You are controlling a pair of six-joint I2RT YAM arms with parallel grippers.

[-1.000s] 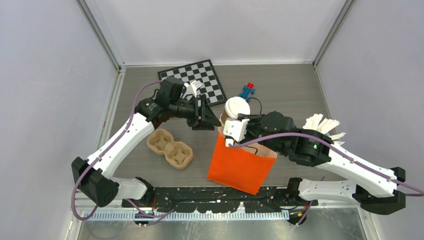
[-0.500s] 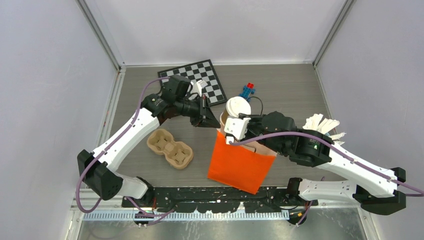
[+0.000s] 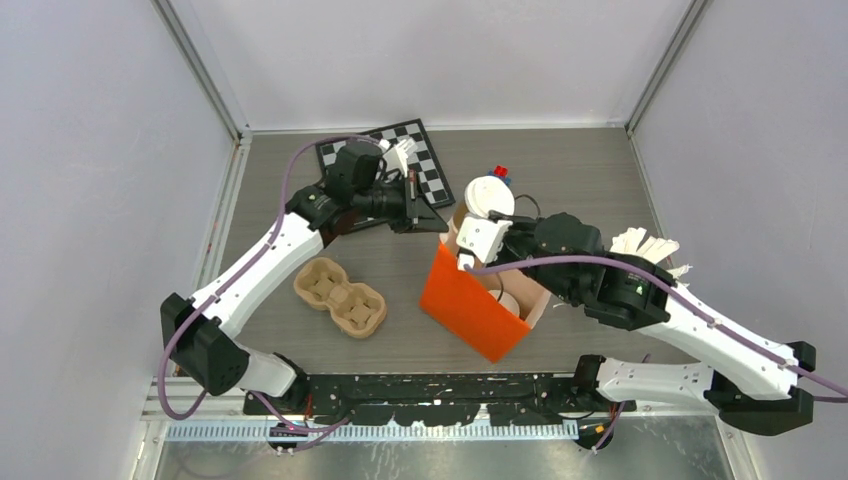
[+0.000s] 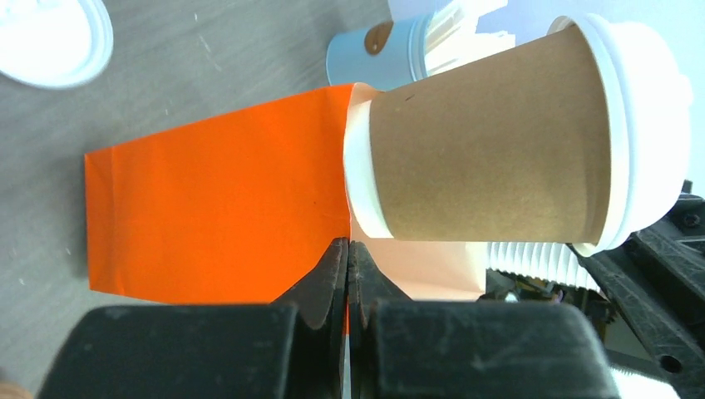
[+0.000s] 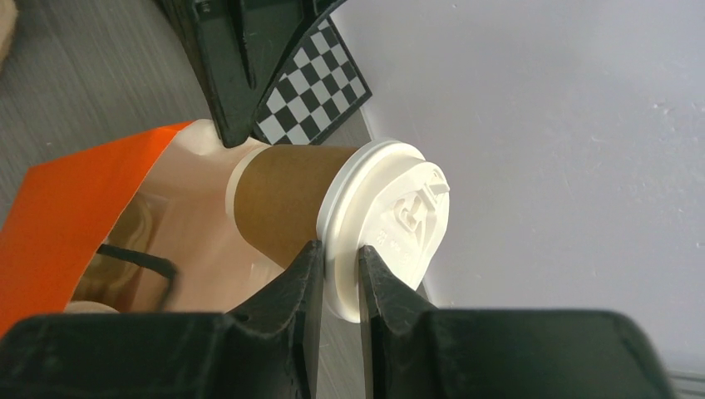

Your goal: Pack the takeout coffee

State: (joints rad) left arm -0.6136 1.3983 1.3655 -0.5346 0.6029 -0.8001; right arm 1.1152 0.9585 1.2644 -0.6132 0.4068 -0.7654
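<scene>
My right gripper needs to swing to the left in the top view, then go down and let go of the cup on the tabletop (image 3: 386,252) beside the tray, because that spot is bare.
A takeout coffee (image 3: 489,198), a brown paper cup with a white lid, hangs tilted over the mouth of the orange paper bag (image 3: 465,305). My right gripper (image 3: 482,222) is shut on the rim of its lid; in the right wrist view the fingers (image 5: 303,274) pinch the lid's edge (image 5: 339,253), and the cup body (image 5: 287,199) points into the bag (image 5: 75,208). My left gripper (image 3: 438,224) is shut on the bag's rim (image 4: 349,249), beside the cup (image 4: 490,154). A white lid (image 3: 506,302) shows inside the bag.
A tan pulp cup tray (image 3: 340,297) lies left of the bag. A chessboard (image 3: 385,160) and a small blue and red toy (image 3: 497,172) sit at the back. A pale blue tumbler (image 4: 374,54) stands right of the bag. White flat pieces (image 3: 645,250) fan out at right.
My left gripper closed on the bag's rim and drew it back, tilting the bag open. The right gripper with the cup shifted slightly toward the back.
</scene>
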